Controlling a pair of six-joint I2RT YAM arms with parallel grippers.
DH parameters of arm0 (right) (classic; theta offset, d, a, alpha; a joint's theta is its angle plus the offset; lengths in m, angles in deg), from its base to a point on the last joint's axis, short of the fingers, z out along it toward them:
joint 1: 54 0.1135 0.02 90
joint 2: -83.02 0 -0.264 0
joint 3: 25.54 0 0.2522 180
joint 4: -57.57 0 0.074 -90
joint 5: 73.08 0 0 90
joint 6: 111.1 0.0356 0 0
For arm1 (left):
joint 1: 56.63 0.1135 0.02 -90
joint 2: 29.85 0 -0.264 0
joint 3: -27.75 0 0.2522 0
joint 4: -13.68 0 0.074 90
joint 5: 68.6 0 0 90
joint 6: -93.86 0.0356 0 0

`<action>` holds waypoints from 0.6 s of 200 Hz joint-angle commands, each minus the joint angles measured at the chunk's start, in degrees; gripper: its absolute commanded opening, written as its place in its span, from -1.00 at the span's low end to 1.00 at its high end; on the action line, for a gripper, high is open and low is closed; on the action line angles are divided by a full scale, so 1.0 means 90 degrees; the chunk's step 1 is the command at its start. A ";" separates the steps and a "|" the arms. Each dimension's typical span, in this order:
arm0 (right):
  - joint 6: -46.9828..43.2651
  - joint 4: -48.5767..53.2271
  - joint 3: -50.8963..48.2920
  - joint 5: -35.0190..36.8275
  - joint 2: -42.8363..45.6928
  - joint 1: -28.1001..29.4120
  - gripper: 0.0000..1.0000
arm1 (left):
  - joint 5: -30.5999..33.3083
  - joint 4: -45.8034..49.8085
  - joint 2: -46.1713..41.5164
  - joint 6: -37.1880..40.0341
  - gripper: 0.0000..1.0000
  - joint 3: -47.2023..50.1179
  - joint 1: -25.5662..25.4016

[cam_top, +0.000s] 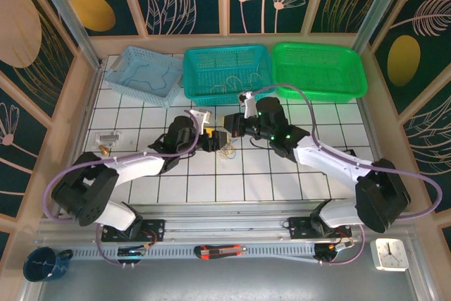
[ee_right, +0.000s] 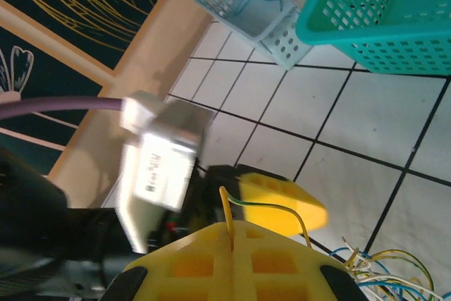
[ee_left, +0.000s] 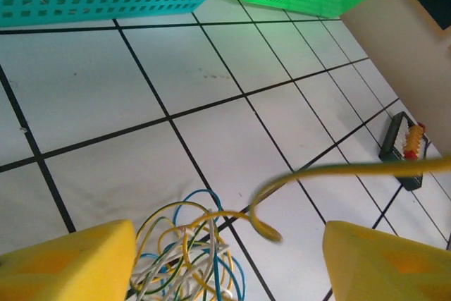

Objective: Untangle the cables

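Observation:
The robot's right gripper should next lift the wire clear of the tangle, swing it outward over the green basket [cam_top: 320,72], lower it and let go, because the basket is still empty.
The cables [cam_top: 227,149] lie as a small tangle of blue, yellow and whitish wires on the white tiled table, between the two gripper heads. In the left wrist view the tangle [ee_left: 187,259] sits between the yellow fingers [ee_left: 70,262], close to the left one. My left gripper [ee_left: 229,266] is open around it. One yellow-green wire [ee_left: 338,170] arcs out of the tangle to the right. My right gripper [ee_right: 232,234] is shut on that wire's end [ee_right: 227,206], which sticks up from the closed pads. The tangle [ee_right: 384,266] lies to the lower right.
Three baskets line the back edge: light blue [cam_top: 113,79], teal [cam_top: 194,86] with loose wires inside, and green [cam_top: 318,93]. A small metal part [cam_top: 107,137] lies at the left. A box cutter [cam_top: 220,250], a clock [cam_top: 390,253] and a blue cup [cam_top: 42,264] sit by the arm bases.

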 commanded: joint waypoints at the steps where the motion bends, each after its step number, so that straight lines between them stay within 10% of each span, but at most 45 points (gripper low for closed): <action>1: 0.0169 0.0026 0.0309 -0.0134 0.0340 0.0073 -1.00 | 0.0220 -0.0512 0.0307 0.0279 0.21 -0.0075 -0.0084; 52: 0.0546 -0.0089 0.0611 -0.0261 0.0726 0.0074 -1.00 | 0.0286 -0.0895 0.0692 0.0261 -0.60 0.0140 -0.0128; 120: 0.0545 0.0087 0.1654 -0.0105 0.1142 -0.0296 -1.00 | 0.0245 -0.1287 0.0840 0.0056 -0.62 0.0578 -0.0127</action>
